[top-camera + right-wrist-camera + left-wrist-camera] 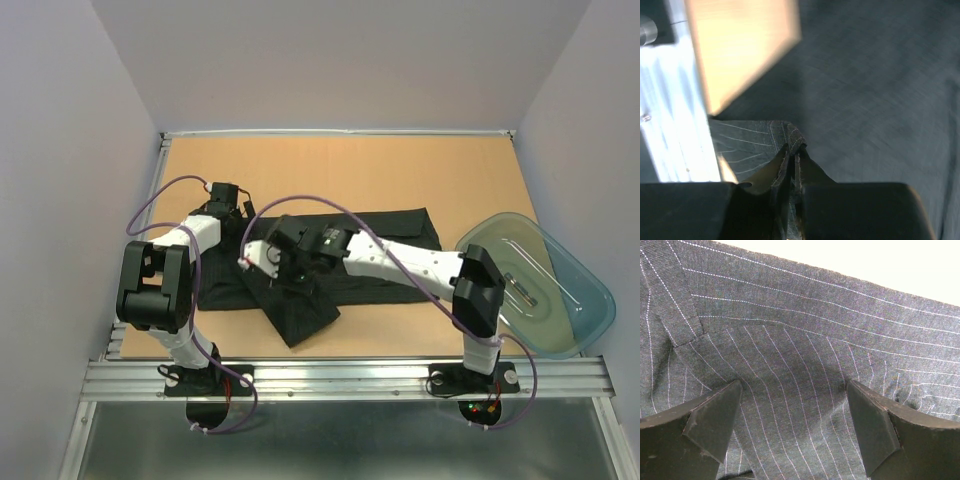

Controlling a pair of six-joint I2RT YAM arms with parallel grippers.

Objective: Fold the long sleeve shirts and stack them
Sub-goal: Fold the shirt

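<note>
Next, my right gripper swings toward the bin and down and releases its fold of the shirt inside the shirt's far corner, as the shirt's flap still points toward the table's near edge.
One long sleeve shirt, black with fine pale pinstripes, lies spread across the middle of the table, with a flap pointing toward the near edge. My left gripper hovers at the shirt's back left part. In the left wrist view it stands open, and striped cloth fills the space under and between the fingers. My right gripper is over the shirt's left half. In the right wrist view it is shut on a raised fold of the cloth.
An open translucent plastic bin sits at the right edge of the table. Bare wooden tabletop lies behind the shirt. Grey walls enclose the table on three sides, and a metal rail runs along the near edge.
</note>
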